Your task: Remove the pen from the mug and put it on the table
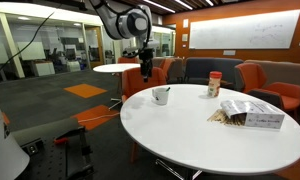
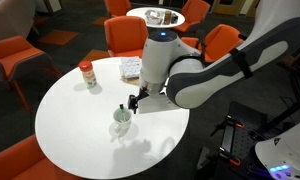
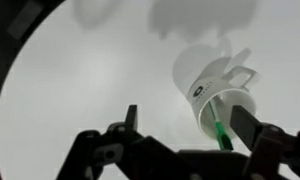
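My gripper should go down next with its open fingertips around the pen's green top (image 2: 121, 106) (image 3: 225, 142), shifting to the right in the wrist view, because the top is below my gripper and off-center that way.
The small white mug (image 1: 161, 97) stands on the large round white table (image 1: 215, 140), near its edge. It shows in both exterior views (image 2: 121, 123). The thin green pen (image 3: 221, 131) stands in the mug, its top sticking out above the rim (image 2: 121, 108). My gripper (image 3: 186, 115) is open and hovers just above the mug (image 3: 212, 85). In the wrist view the pen's top lies between the two fingers, close to the right one, and touches neither. In an exterior view the gripper (image 2: 136, 102) hangs beside the pen's top.
A red-lidded brown jar (image 2: 87, 74) and an open box of pale sticks (image 1: 252, 115) stand further along the table. Orange chairs (image 2: 123, 36) ring it. A smaller round white table (image 2: 158, 15) stands behind.
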Tool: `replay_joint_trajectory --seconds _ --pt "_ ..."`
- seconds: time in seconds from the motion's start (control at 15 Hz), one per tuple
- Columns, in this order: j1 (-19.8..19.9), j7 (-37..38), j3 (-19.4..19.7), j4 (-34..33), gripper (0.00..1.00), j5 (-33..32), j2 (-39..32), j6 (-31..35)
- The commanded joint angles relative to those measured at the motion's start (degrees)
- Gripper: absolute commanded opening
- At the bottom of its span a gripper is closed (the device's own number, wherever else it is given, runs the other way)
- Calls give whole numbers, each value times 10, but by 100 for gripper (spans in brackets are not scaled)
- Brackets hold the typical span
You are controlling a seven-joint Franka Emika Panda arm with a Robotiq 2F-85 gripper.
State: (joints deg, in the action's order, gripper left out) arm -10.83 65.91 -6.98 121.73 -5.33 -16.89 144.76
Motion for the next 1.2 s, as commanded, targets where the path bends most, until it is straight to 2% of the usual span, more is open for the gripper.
replay_joint_trajectory --seconds 0.0,0.2,0.4,0.47,0.53,0.6,0.73,0.8,0.93,1.0,1.13 --pt "-47 39 35 -35 100 -25 -31 7" --pt "-75 78 56 -58 98 -36 -52 9" --pt "-86 99 70 -81 87 -37 -75 6" --pt "-85 96 70 -89 87 -30 -84 4" --pt "-85 91 72 -98 79 -29 -93 3" --pt "-86 87 74 -109 81 -29 -103 0" --pt "-87 78 75 -129 79 -27 -123 0" --pt "-89 78 77 -139 83 -28 -133 0" --pt "-91 73 77 -163 82 -25 -152 -3" --pt "-91 71 78 -174 78 -22 -162 -4" --pt "-91 69 82 -200 60 -20 -181 -9"
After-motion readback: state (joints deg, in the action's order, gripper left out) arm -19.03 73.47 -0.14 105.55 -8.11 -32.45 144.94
